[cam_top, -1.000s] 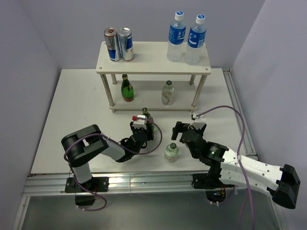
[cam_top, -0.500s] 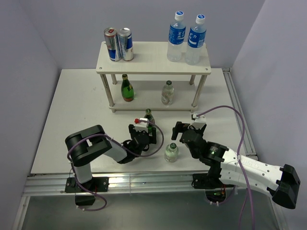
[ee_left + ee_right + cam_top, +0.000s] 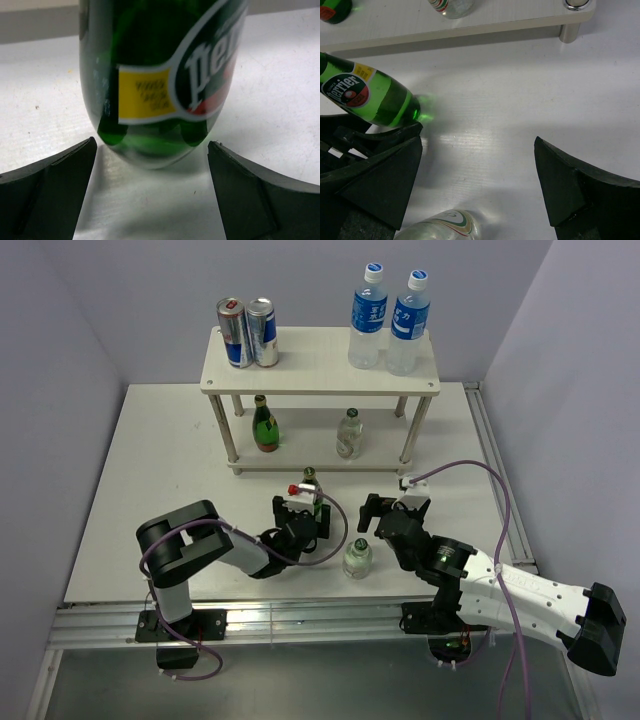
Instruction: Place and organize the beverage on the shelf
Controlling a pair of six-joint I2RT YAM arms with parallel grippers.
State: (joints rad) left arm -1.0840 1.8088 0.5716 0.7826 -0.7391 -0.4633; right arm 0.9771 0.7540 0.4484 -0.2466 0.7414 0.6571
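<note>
My left gripper should next move up and outward along the Perrier bottle to the labeled body (image 3: 317, 502) (image 3: 162, 82) and close, because its open fingers are low by the bottle's base.
The shelf (image 3: 320, 360) stands at the back with two cans (image 3: 248, 332) and two water bottles (image 3: 388, 320) on its top board. Its lower board (image 3: 470, 20) carries a green bottle (image 3: 265, 425) and a clear bottle (image 3: 348, 433). A green Perrier bottle (image 3: 311, 485) (image 3: 160, 75) stands upright on the table in front of the shelf. My left gripper (image 3: 313, 510) (image 3: 151, 146) is open, its fingers either side of the bottle's base without touching it. Another clear bottle (image 3: 357, 558) (image 3: 440, 227) stands nearer me. My right gripper (image 3: 372, 515) (image 3: 477, 142) is open and empty, just right of both bottles.
A round shelf leg (image 3: 569, 32) stands ahead and right of the right gripper. White walls close in the table on the left, back and right. A metal rail (image 3: 495, 480) runs along the table's right edge.
The left gripper has opened and let go of the green Perrier bottle, which now stands by itself on the table. The right arm has not moved.
</note>
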